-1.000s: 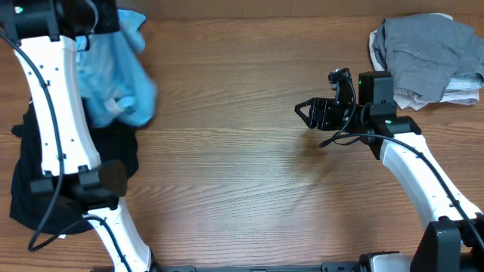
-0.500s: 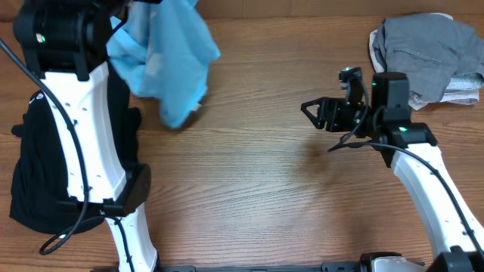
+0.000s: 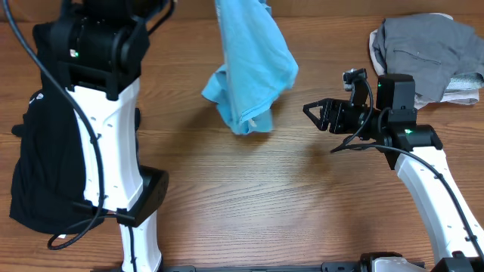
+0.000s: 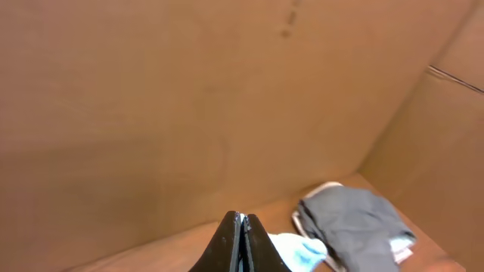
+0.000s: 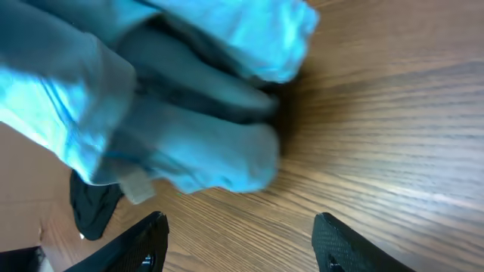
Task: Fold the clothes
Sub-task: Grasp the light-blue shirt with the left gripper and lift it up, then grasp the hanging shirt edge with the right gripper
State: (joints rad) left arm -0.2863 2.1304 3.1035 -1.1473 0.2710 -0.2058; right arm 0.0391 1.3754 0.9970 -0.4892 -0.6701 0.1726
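The hanging blue garment's edge will be released next by my left gripper, which will tip downward and lower slightly over the tabletop first. My right gripper is open beside that garment.
A light blue garment [image 3: 253, 72] hangs in the air at the top centre of the overhead view, its lower end near the table. My left gripper [image 4: 242, 242] is shut on its top edge; a bit of blue cloth [image 4: 299, 249] shows below the jaws. In the overhead view the left fingertips are above the frame's top edge. My right gripper [image 3: 316, 115] is open and empty, just right of the hanging garment. The right wrist view shows the blue garment [image 5: 174, 98] close in front of the open jaws [image 5: 238, 242].
A pile of grey and white clothes [image 3: 423, 57] lies at the back right, also seen in the left wrist view [image 4: 352, 219]. A black garment [image 3: 45, 174] lies at the left behind the left arm. The wooden table [image 3: 249, 204] spans the view.
My left arm has swung the blue garment from the far left to the top centre. My right gripper has shifted slightly right and stays open.
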